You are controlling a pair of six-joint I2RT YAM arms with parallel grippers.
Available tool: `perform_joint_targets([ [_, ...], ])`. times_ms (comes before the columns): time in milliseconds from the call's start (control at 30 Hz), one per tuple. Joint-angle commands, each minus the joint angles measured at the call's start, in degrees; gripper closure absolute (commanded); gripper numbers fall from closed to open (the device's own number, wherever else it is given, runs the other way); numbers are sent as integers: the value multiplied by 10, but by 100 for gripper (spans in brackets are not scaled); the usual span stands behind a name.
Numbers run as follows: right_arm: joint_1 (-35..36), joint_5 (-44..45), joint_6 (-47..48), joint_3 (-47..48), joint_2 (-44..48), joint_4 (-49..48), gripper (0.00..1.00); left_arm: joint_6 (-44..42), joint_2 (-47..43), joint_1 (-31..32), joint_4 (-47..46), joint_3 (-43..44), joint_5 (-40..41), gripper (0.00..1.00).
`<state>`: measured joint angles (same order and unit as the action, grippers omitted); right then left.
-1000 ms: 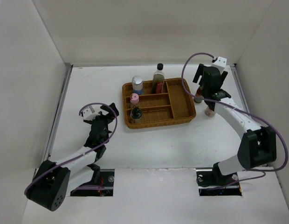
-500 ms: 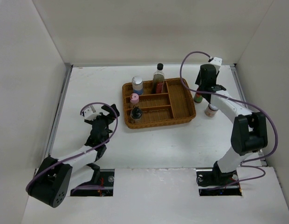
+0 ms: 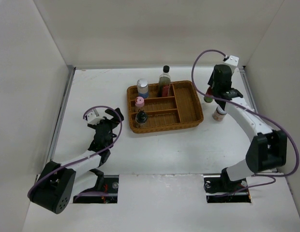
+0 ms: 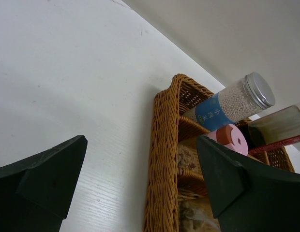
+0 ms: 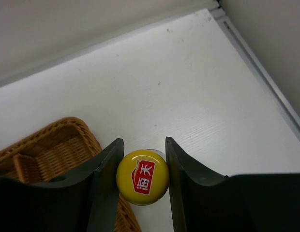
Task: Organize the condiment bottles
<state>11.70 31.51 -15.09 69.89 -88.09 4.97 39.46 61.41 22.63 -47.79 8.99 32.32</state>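
Observation:
The middle section's empty end (image 3: 164, 104) lies to the left in the top view, so next my right gripper needs to cross the tray's rim that way and lower to release there.
My right gripper (image 3: 217, 78) (image 5: 143, 144) is shut on the yellow-capped bottle (image 3: 207, 98) (image 5: 142, 177), with a finger on each side of its cap, just off the wicker tray's right rim (image 3: 197, 104). The squat brown jar (image 3: 218, 114) stands on the table near it. Inside the tray's left compartments are the blue-banded white-capped bottle (image 3: 142, 88) (image 4: 227, 101), the tall clear black-capped bottle (image 3: 164, 79), the pink-capped bottle (image 3: 139, 102) (image 4: 230, 139) and the round black-capped bottle (image 3: 141, 117). My left gripper (image 3: 109, 121) (image 4: 141, 140) is open and empty, left of the tray.
The tray's woven left rim (image 4: 162, 145) fills the middle of the left wrist view. White walls close in the table at the back and both sides. A metal strip (image 5: 266, 77) runs along the right wall.
The right gripper has closed on the yellow-capped bottle's cap, and its wrist has shifted a little toward the right wall. The left arm has stayed still.

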Motion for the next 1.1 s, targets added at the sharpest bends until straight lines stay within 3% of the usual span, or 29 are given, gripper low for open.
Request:
perform_joint_targets([
  [0,34,28,5,17,103,-79,80,7,-2,-4,-29,10,-9,0],
  [233,140,17,-5,6,137,-79,79,7,-1,-6,-29,10,-9,0],
  [500,224,-5,-22,54,67,-106,79,8,-10,-6,-29,8,-9,0],
  [1067,255,-5,-19,118,-30,-140,78,10,-3,-7,-29,9,-16,0],
])
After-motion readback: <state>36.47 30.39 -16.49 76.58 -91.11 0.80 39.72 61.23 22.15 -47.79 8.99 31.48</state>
